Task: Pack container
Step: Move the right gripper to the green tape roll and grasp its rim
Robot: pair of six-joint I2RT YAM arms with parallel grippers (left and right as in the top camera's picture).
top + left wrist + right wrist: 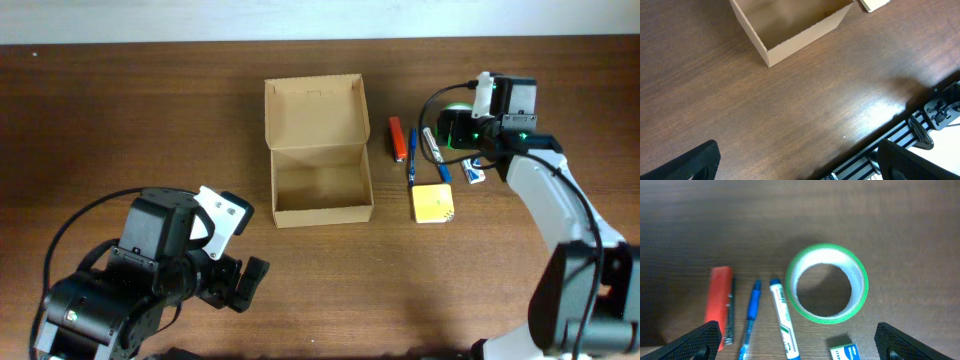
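The right gripper goes down and to the right in the wrist view next, onto the roll's clear opposite side. The marker [436, 152] crowds one side of the green tape roll [827, 282].
The container [318, 150], a tan cardboard box, stands open and empty mid-table with its flap lid laid back; its near corner shows in the left wrist view [790, 30]. To its right lie a red stapler [397, 138], a blue pen [411, 155], a marker [436, 152], a yellow pad [432, 203] and a small staples box [474, 172]. My right gripper [462, 135] hovers open over a green tape roll [827, 282], with the stapler [720, 302], pen [752, 312], marker [784, 320] and staples box [845, 352] below it. My left gripper [245, 283] is open and empty at the front left.
The table's front edge and a black rail [920, 132] show in the left wrist view beside the open left gripper [800, 162]. A corner of the yellow pad [874, 4] shows at the top of that view. The right gripper's fingers [800, 342] are spread wide.
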